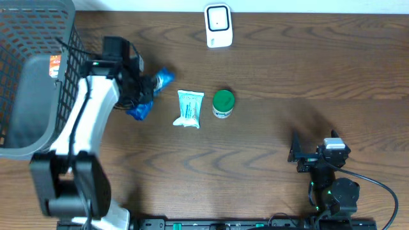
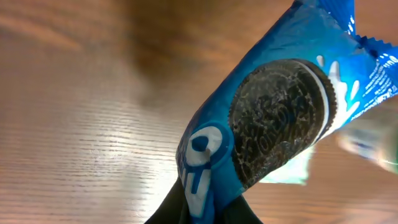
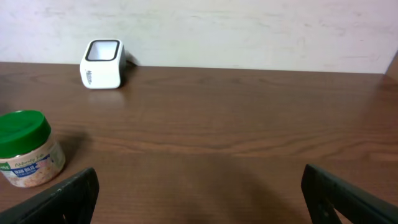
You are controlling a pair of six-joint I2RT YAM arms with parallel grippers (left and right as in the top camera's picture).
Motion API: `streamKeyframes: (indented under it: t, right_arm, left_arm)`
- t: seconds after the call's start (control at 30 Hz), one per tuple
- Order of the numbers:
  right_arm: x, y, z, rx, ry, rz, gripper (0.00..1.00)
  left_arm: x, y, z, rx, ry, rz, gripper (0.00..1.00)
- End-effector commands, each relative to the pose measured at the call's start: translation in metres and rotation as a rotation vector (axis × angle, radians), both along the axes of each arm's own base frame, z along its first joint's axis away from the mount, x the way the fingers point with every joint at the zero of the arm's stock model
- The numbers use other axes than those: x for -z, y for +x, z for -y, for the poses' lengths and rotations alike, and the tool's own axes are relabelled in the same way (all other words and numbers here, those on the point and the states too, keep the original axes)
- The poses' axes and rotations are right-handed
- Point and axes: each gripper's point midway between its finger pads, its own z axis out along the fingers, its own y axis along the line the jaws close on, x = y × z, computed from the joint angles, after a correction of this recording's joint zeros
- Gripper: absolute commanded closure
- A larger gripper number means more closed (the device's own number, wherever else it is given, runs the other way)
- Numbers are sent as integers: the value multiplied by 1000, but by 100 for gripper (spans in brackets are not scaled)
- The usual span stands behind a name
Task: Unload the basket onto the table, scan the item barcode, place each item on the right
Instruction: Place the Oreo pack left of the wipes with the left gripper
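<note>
I will next move my left gripper down, easing toward the white-and-teal pouch, and let go of the packet, as bare table lies under the packet (image 1: 139, 112) beside the pouch.
My left gripper (image 1: 144, 91) is shut on a blue cookie packet (image 1: 139, 112) at the table's left, beside the basket. In the left wrist view the packet (image 2: 273, 112) fills the frame, its lower end pinched between my dark fingers (image 2: 166, 210); a cookie picture faces the camera, and no barcode shows on that side. The white scanner (image 1: 218, 25) stands at the far edge, also seen in the right wrist view as a white scanner (image 3: 102, 64). My right gripper (image 1: 295, 155) rests at the front right, open with only bare table between its fingers (image 3: 68, 196).
A white-and-teal pouch (image 1: 190, 108) and a green-lidded jar (image 1: 223, 103) lie mid-table, right of the packet. The jar (image 3: 25, 149) sits left of my right gripper. A dark mesh basket (image 1: 32, 64) fills the far-left corner.
</note>
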Motion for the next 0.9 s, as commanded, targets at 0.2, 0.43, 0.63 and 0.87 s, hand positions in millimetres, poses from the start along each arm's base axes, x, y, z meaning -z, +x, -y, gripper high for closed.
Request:
streamKeyframes:
  t: [0.2,0.43,0.63,0.87]
  right_arm:
    - [2,0,-1,-4,6,-4,1]
    - [2,0,-1,-4,6,-4,1]
    - [2,0,-1,-4,6,-4,1]
    - [2,0,-1,-4,6,-4,1]
  left_arm:
    - [51,-6,-10,-1,64,-128,83]
    - [49,-1,-13,-5,77,-105,5]
    - [-23,26,-13,-4,72,102,2]
    - [-204,66,-35,-24,106,685,2]
